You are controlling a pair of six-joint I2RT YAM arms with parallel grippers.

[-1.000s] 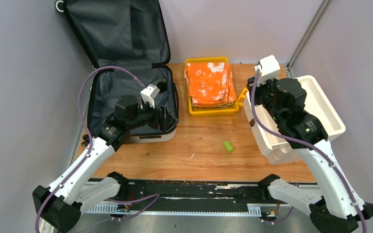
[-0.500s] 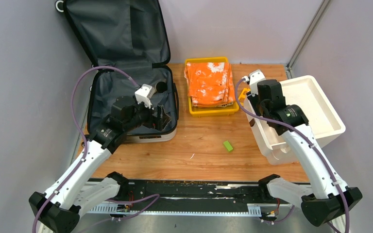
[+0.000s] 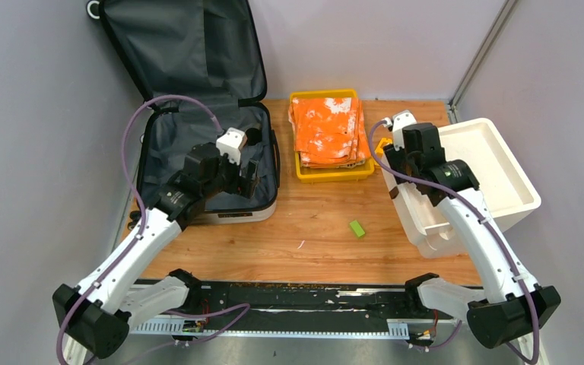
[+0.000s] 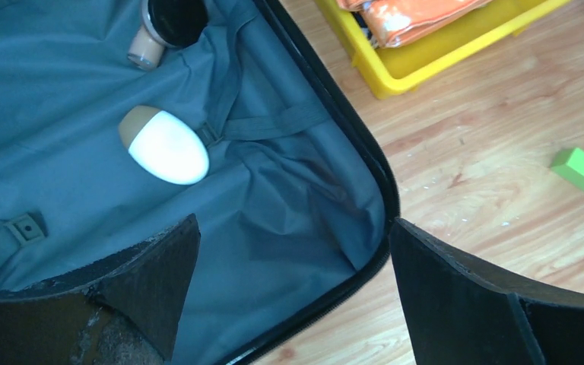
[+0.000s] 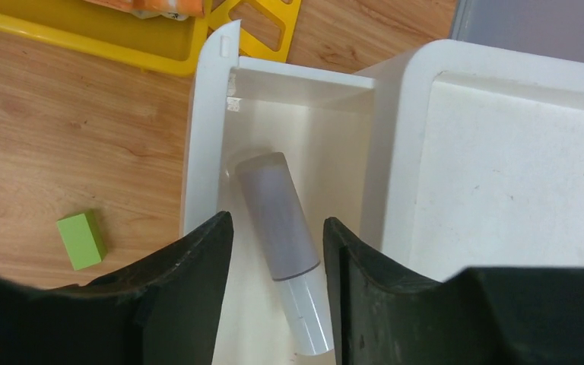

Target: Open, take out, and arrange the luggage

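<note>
My left gripper moves outward and down onto the tan bottle's exposed end (image 4: 147, 50) next, since the round container lies over part of the bottle.
The luggage (image 3: 169, 141) lies open at the left of the table, its lid (image 3: 175, 46) standing up against the wall and its dark grey lining showing. In the left wrist view its lining (image 4: 68, 99) holds a white egg-shaped bottle with a tan cap (image 4: 163, 144) and a round dark-topped container (image 4: 163, 19), which lies over part of a separate tan bottle. My left gripper (image 3: 248, 176) hovers open and empty over the case's near right corner (image 4: 293, 228). My right gripper (image 3: 395, 156) is open above a grey and white tube (image 5: 277, 209) that lies in the foam box's narrow left compartment; the jaws stand either side of it (image 5: 277, 223), apart from it.
A white foam box (image 3: 494, 163) stands at the right. A yellow tray (image 3: 333, 173) with folded orange cloths sits at the back middle, with a yellow plastic piece (image 5: 262, 26) beside it. A small green block (image 3: 357, 228) lies on the wooden table.
My right arm has swung down and left from over the foam box to its narrow left compartment. My left gripper has shifted slightly farther back over the case.
</note>
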